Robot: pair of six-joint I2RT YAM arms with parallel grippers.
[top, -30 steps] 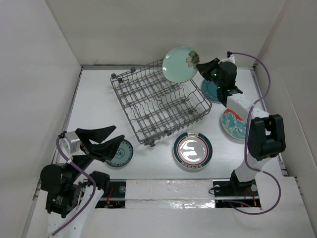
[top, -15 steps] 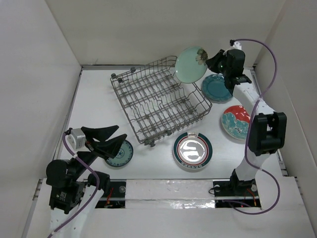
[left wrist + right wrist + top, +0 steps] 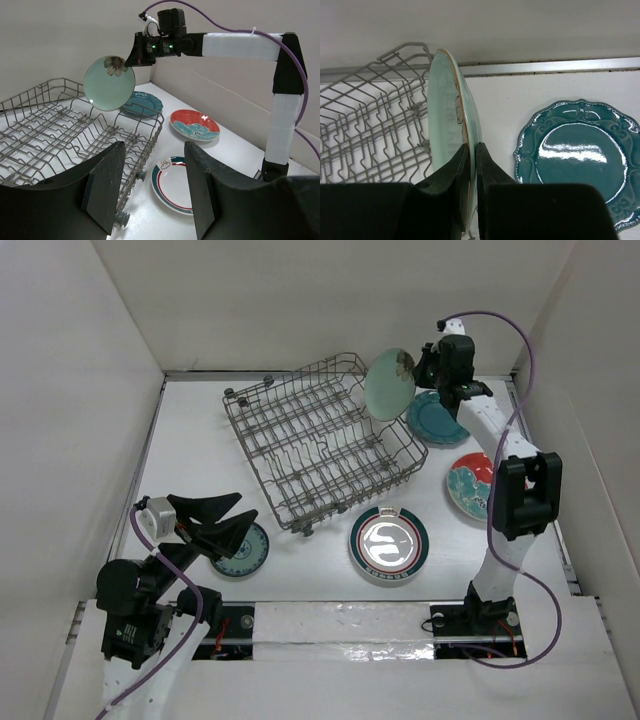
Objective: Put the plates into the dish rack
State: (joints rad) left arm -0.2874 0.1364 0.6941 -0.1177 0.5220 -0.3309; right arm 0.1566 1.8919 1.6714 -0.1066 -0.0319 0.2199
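The pale green plate still hangs high, so my right gripper needs to lower past the rack's end bar, turning the plate's lower edge down among the rack's wires [image 3: 374, 429] [image 3: 422, 142].
My right gripper [image 3: 422, 368] [image 3: 471, 146] is shut on the rim of the pale green plate [image 3: 389, 384] [image 3: 451, 112], holding it on edge above the far right corner of the grey wire dish rack [image 3: 315, 440] [image 3: 365, 125]. The plate also shows in the left wrist view [image 3: 109, 83]. The scalloped teal plate [image 3: 438, 420] [image 3: 580, 155], red-and-teal floral plate [image 3: 470, 488] [image 3: 195, 123] and ringed white plate [image 3: 389, 544] [image 3: 175, 185] lie flat on the table. My left gripper [image 3: 228, 523] [image 3: 152, 187] is open and empty, over the small teal-patterned plate [image 3: 245, 550].
White walls enclose the table on the left, back and right. The rack [image 3: 60, 135] stands tilted in the middle, its small black wheels [image 3: 121, 218] near the ringed plate. A purple cable [image 3: 525, 370] loops along the right arm.
My right gripper has turned the green plate partly away from the camera, its face still showing, and shifted it right over the rack's far corner. The left arm shifted slightly.
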